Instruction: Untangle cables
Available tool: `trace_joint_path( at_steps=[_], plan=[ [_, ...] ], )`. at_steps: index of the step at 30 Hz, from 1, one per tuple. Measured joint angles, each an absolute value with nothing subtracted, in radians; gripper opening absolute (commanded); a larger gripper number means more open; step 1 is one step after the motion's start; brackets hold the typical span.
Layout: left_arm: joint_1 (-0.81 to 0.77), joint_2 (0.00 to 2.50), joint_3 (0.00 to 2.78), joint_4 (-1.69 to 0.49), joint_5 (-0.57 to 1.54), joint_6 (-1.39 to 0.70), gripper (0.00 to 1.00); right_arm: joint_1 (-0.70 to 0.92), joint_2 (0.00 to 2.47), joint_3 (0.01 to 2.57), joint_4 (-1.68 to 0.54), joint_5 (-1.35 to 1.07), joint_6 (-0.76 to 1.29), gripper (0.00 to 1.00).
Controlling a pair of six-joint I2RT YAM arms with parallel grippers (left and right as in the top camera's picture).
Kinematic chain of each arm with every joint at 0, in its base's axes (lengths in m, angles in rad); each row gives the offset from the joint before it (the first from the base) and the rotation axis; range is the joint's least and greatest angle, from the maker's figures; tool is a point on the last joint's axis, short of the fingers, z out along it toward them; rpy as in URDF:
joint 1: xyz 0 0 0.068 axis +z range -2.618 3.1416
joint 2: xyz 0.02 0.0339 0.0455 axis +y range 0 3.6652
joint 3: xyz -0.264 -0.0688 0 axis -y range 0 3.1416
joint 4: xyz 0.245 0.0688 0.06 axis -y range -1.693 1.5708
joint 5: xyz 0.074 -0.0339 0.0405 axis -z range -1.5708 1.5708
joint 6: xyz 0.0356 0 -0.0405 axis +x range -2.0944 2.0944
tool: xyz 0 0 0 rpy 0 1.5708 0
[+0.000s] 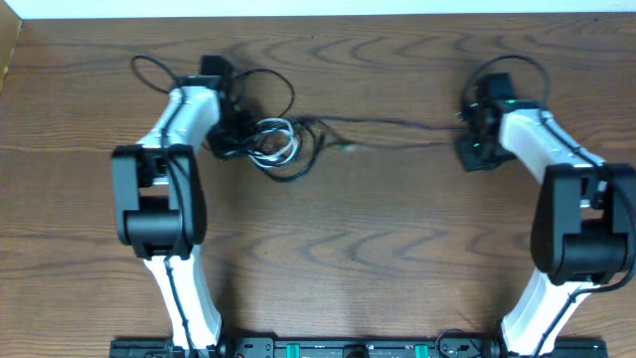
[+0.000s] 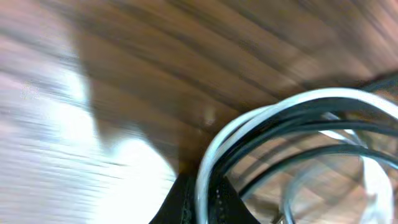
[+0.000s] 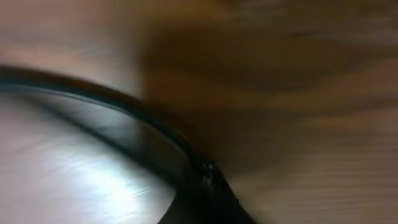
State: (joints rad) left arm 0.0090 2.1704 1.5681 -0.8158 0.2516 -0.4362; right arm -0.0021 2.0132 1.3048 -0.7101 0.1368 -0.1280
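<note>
The black cable should next be pulled away from the tangle by my right gripper, to the right in the overhead view, and released on the bare wood there.
A tangle of black and white cables (image 1: 273, 142) lies on the table at the far left of centre. My left gripper (image 1: 231, 134) is shut on the white cable (image 2: 211, 149) at the tangle's left edge, with black loops beside it (image 2: 298, 124). One long black cable (image 1: 397, 124) runs right from the tangle, stretched almost straight, to my right gripper (image 1: 475, 147). The right gripper is shut on this black cable (image 3: 124, 106), which curves away to the left in the right wrist view.
The wooden table (image 1: 348, 259) spreads in front of both arms. A thicker black arm wire loops behind the left arm (image 1: 149, 70) and another behind the right arm (image 1: 497, 65). The table's far edge (image 1: 318, 16) runs along the top.
</note>
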Motion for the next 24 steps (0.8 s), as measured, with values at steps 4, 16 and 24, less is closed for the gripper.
trace_joint_path(
  at_steps=[4,16,24],
  plan=[
    [0.086,2.17,1.568,-0.823,0.279,-0.422,0.08,-0.116,2.023,1.313,-0.654,0.144,-0.128,0.01],
    [0.149,2.171,1.566,-0.846,0.362,-0.415,0.07,-0.36,2.039,1.319,-0.575,-0.13,-0.06,0.01],
    [0.163,2.172,1.565,-0.847,0.323,-0.417,0.08,-0.437,2.1,1.464,-0.789,-0.162,-0.054,0.04]
  ],
)
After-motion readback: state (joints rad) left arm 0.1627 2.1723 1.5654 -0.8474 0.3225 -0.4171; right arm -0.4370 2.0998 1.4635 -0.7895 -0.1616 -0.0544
